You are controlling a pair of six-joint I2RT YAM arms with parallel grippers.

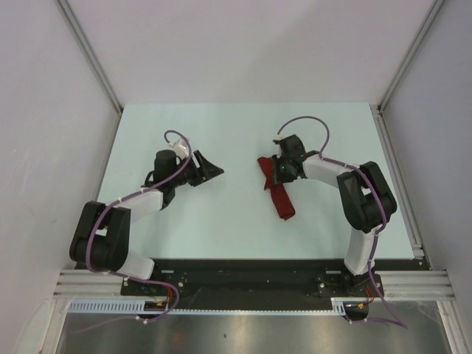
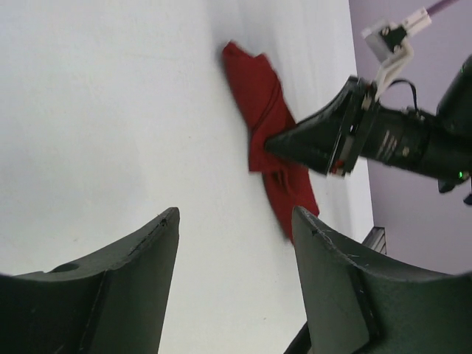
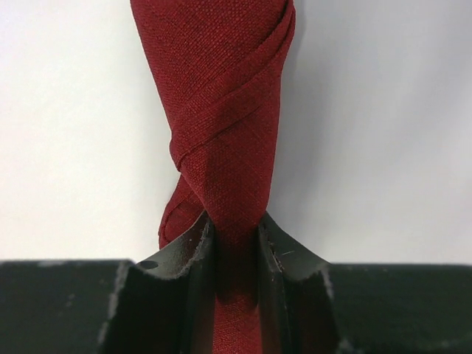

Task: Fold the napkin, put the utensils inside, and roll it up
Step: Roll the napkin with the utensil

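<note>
My right gripper moves the napkin [image 1: 279, 193] outward and to the right in the top view next and lets go on clear table, because it already forms a narrow roll.
The dark red napkin [image 1: 279, 193] lies rolled into a narrow bundle on the pale table, right of centre. My right gripper [image 1: 274, 174] is shut on the middle of the roll; in the right wrist view the napkin [image 3: 225, 110] is pinched between the two fingers [image 3: 184, 258]. The napkin [image 2: 265, 110] also shows in the left wrist view with the right gripper [image 2: 274, 144] on it. My left gripper [image 1: 214, 170] is open and empty, left of the napkin and apart from it; its fingertips [image 2: 168, 221] frame bare table. The knife is hidden.
White walls enclose the table on three sides, with metal rails [image 1: 398, 177] along the right edge and a black base bar [image 1: 243, 273] at the near edge. Bare table surface [image 1: 236, 214] lies between the two arms.
</note>
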